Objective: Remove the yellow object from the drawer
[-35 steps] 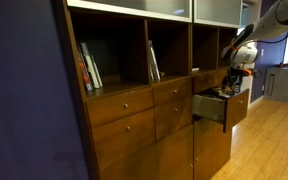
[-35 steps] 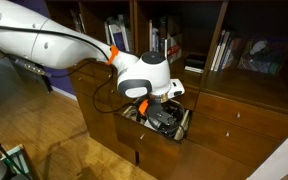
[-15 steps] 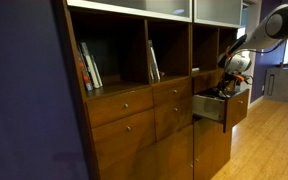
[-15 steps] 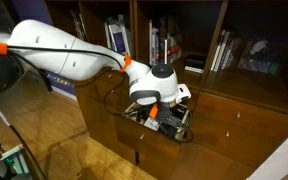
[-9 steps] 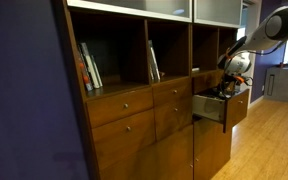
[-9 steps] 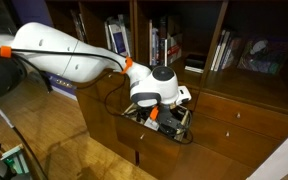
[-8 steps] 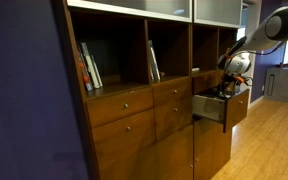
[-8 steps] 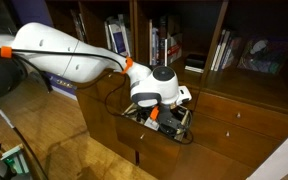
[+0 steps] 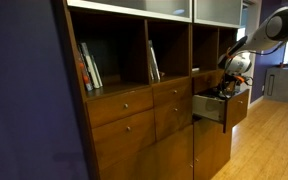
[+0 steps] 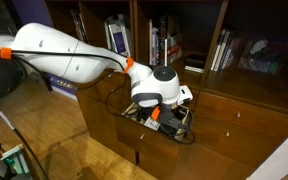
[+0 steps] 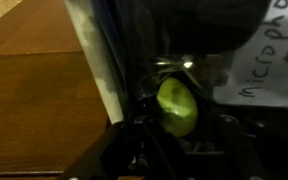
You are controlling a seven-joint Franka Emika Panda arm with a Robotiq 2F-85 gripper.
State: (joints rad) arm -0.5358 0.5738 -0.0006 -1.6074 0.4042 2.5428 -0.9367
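Observation:
My fingers are holding the yellow object inside the drawer, so I should raise my gripper out and over the shelf above the drawers to let it go.
The reddish-brown drawer [image 9: 209, 108] stands pulled out of the cabinet in both exterior views, its front [image 10: 147, 143] facing the floor side. My gripper [image 9: 227, 89] reaches down into it, the white wrist [image 10: 158, 88] sitting just above the opening. In the wrist view the yellow object [image 11: 177, 106], a small yellow-green lump, lies between my dark fingers [image 11: 136, 135], and the gripper [image 11: 181, 126] is shut on it. The exterior views hide the lump behind the wrist and the drawer walls.
Upright books [image 9: 89, 68] [image 10: 164, 40] stand on the shelves above the drawers. A white sheet with handwriting [image 11: 274, 50] lies in the drawer beside the lump. Closed drawers with small knobs [image 9: 124, 105] flank the open one. Wooden floor [image 9: 274, 140] lies in front.
The arm came down into the drawer earlier and has since stayed nearly still. Over the last second the jaws closed around the yellow-green lump.

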